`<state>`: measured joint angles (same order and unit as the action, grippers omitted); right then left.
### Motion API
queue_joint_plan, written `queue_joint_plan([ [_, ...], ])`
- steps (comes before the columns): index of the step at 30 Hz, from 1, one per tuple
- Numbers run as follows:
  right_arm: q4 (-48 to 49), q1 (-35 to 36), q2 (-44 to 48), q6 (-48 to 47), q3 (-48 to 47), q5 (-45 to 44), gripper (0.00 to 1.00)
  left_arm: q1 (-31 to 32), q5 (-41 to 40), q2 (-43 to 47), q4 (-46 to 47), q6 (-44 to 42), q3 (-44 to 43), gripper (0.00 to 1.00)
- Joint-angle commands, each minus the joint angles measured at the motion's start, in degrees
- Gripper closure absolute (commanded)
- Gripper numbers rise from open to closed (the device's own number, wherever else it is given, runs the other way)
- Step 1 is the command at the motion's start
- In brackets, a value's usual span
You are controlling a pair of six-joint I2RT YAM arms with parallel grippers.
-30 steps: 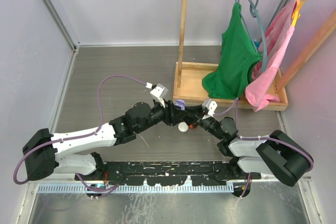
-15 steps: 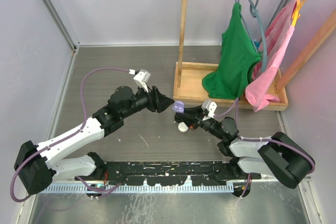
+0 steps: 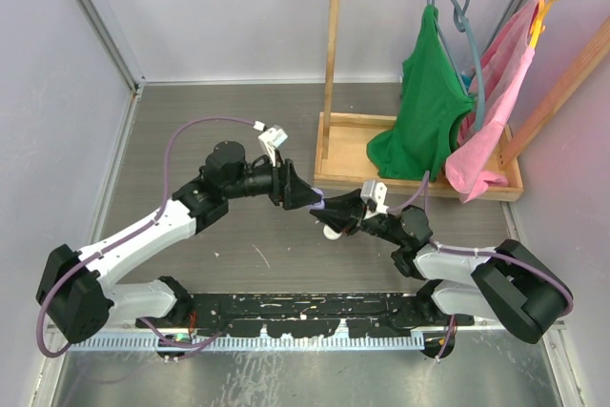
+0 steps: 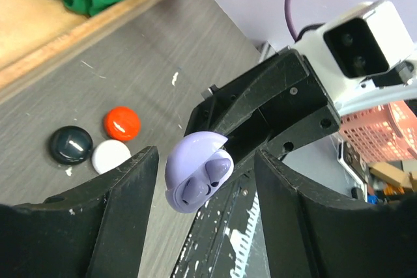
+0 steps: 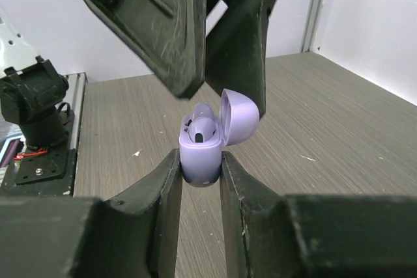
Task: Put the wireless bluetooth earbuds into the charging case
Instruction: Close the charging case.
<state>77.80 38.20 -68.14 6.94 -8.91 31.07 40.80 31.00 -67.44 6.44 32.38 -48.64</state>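
The case comes down onto the table (image 3: 303,224) beside the black disc next, after my right gripper tilts to point down.
My right gripper (image 5: 199,161) is shut on the base of a lilac charging case (image 5: 202,154) and holds it above the table. The lid (image 5: 238,116) stands open. Two lilac earbuds (image 5: 202,128) sit in the case; they also show in the left wrist view (image 4: 218,168). My left gripper (image 4: 207,154) is open, its jaws on either side of the case (image 4: 189,174) without touching it. In the top view the left gripper (image 3: 307,199) and right gripper (image 3: 329,207) meet tip to tip at the table's middle.
Red (image 4: 122,124), black (image 4: 70,144) and white (image 4: 111,156) round discs lie on the table below the grippers. A wooden rack (image 3: 348,154) with a green garment (image 3: 424,111) and a pink one (image 3: 500,111) stands at the back right.
The left arm pulled back to the left from the case, then came back toward it. The right gripper rose slightly with the case.
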Motion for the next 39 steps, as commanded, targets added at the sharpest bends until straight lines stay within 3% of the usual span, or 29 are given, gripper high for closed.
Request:
queue_joint_plan([
  [1,4.21,0.25,-0.23,1.63,-2.49,2.94,0.95,-0.21,7.85,-1.26,2.28,0.57,-2.68,0.39],
  [9,3.56,0.19,-1.56,1.9,-2.4,2.01,0.95,-0.21,13.81,1.32,4.91,-0.24,-1.89,0.46],
  [18,-0.5,0.1,-3.45,3.21,-3.81,2.21,0.95,-0.39,11.94,7.43,0.5,-5.76,-0.64,0.45],
  [22,-8.33,0.12,-2.76,4.85,-5.52,0.47,0.95,-1.07,-1.39,9.72,-11.51,-10.13,-2.71,0.4],
  [31,-45.87,0.08,2.11,5.8,-13.4,-11.0,0.96,-3.9,-42.42,12.75,-41.87,-15.66,-8.11,0.27],
  [34,-54.82,0.09,2.54,6.25,-15.49,-14.62,0.95,-7.13,-46.85,13.08,-48.34,-16.63,-9.15,0.22],
  [39,-64.03,0.14,-1.96,8.62,-19.84,-14.55,0.93,-13.21,-47.09,14.65,-53.19,-18.51,-9.33,0.18],
])
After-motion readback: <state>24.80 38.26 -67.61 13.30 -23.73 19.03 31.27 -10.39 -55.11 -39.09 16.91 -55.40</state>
